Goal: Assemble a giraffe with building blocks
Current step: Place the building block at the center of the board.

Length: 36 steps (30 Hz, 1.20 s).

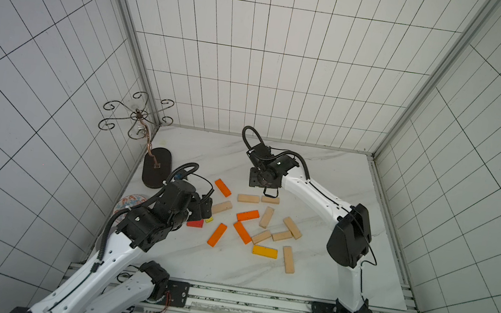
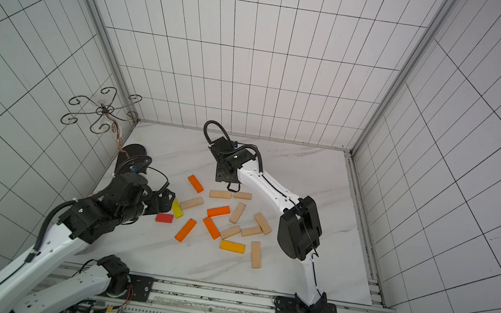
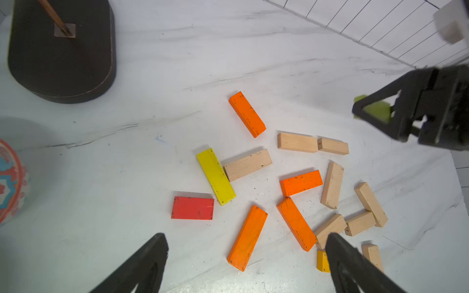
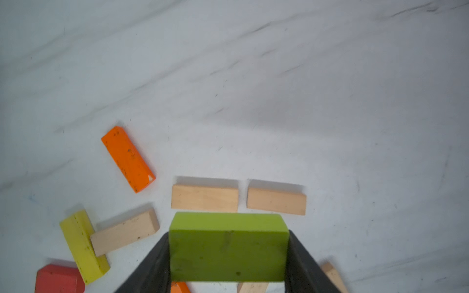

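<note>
My right gripper will next move outward, lower to the bare marble clear of blocks, outward of and below it, and release the lime green block point(image 4: 228, 247).
Several building blocks lie loose on the white marble table point(image 1: 192, 263): orange ones point(image 1: 223, 187), pale wood ones point(image 1: 248, 198), an amber one point(image 1: 264, 251), a red one point(image 3: 193, 208) and a yellow one point(image 3: 215, 176). My right gripper point(image 4: 228, 234) is shut on a lime green block point(image 4: 228, 247), gripped by its two short ends and lifted above two pale blocks point(image 4: 205, 198) at the far side of the pile. In a top view the right gripper point(image 1: 259, 180) points down there. My left gripper point(image 3: 246, 239) is open and empty, hovering over the pile's left side point(image 1: 206, 206).
A dark oval stand base point(image 1: 156, 167) carrying a curled wire rack point(image 1: 137, 113) sits at the back left. A round patterned plate point(image 3: 10, 182) lies by the left wall, partly under the left arm. Tiled walls close three sides.
</note>
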Available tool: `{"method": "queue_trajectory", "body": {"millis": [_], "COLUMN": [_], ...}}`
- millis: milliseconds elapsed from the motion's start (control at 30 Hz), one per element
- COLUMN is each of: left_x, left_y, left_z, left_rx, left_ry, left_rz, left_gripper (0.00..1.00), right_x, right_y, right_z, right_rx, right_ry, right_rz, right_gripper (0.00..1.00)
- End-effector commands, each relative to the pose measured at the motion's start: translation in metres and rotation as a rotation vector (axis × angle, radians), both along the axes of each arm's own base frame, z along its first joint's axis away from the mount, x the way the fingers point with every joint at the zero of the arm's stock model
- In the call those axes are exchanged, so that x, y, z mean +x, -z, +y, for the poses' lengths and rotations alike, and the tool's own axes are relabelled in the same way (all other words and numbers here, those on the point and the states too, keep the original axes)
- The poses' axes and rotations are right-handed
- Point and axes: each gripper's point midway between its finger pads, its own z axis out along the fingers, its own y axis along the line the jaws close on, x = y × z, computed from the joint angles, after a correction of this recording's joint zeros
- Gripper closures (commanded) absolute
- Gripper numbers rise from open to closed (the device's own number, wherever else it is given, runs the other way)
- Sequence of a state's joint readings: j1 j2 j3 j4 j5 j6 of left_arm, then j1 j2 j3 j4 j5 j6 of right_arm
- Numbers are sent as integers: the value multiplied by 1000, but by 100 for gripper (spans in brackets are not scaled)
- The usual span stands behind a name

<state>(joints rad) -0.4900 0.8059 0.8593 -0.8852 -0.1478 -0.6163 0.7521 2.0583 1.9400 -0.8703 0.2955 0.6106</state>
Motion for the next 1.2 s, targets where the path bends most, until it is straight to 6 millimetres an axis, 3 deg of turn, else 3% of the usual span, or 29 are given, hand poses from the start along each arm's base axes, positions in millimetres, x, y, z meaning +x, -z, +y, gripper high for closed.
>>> {"method": "queue_trajectory", "body": {"millis": [0, 200, 467, 767, 1167], "left_x": [24, 52, 74, 82, 84], "left_y": [-9, 3, 25, 41, 46], "left_z": [-28, -65, -91, -96, -95], "left_rx": [-71, -39, -30, 8, 24], "left_ry": [66, 147, 202, 227, 227], "left_rz": [-43, -4, 35, 67, 79], "left_gripper": [3, 4, 4, 4, 4], "right_x": [46, 94, 140, 174, 175], "right_y": [-7, 23, 75, 102, 114], "right_z": [-43, -87, -107, -108, -88], "right_rx": [-6, -1, -35, -68, -5], "right_ry": [99, 146, 164, 119, 84], "right_rz": [-28, 11, 49, 8, 20], "right_gripper": [49, 49, 49, 46, 40]}}
